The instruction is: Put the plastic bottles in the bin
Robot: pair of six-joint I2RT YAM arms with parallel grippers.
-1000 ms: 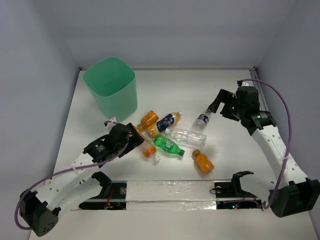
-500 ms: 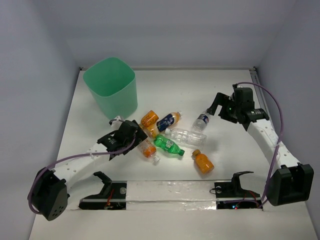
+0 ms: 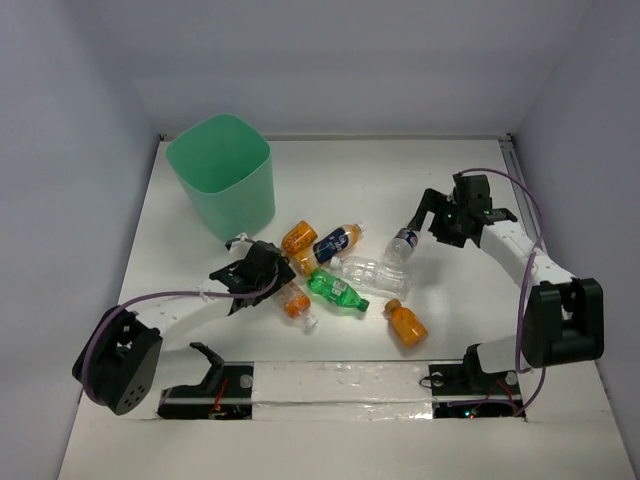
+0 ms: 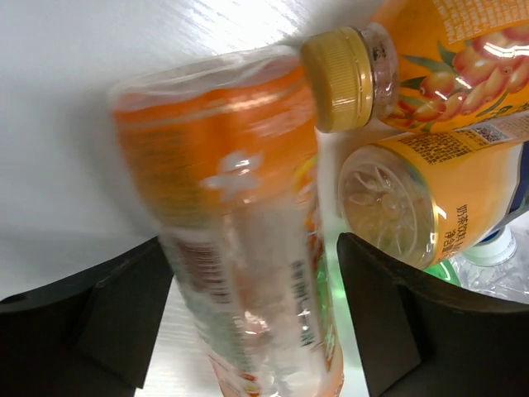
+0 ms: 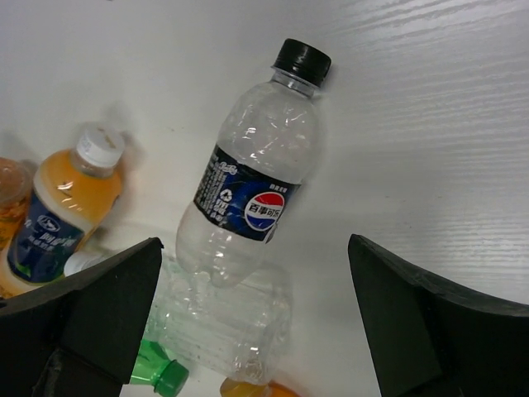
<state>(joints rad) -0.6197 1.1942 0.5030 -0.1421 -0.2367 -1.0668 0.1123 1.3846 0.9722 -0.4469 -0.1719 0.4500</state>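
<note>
Next, my right gripper goes down toward the left in the top view, turning to straddle the small clear bottle's dark label [image 3: 407,238] [image 5: 245,193]. The bottle lies slanted ahead of its fingers.
The mint-green bin [image 3: 222,175] stands at the far left. My left gripper [image 3: 278,285] is open with its jaws on either side of an orange bottle [image 3: 294,299], which fills the left wrist view [image 4: 240,248], blurred, with gaps to both fingers [image 4: 107,314]. My right gripper [image 3: 428,218] is open just behind the small clear bottle with a dark cap [image 3: 403,240]. That bottle lies ahead of the jaws in the right wrist view [image 5: 252,190], not between them. An orange bottle [image 3: 299,238], the blue-labelled one [image 3: 335,242], the larger clear one [image 3: 375,272], the green one [image 3: 335,290] and another orange one [image 3: 405,323] lie mid-table.
In the left wrist view two orange bottles [image 4: 413,50] [image 4: 413,198] lie close to the right finger. The larger clear bottle [image 5: 223,322] and a green cap [image 5: 161,376] lie under the small clear bottle's base. White walls enclose the table.
My left gripper has moved right and closed in around the orange bottle. My right gripper has shifted left and down toward the small clear bottle.
</note>
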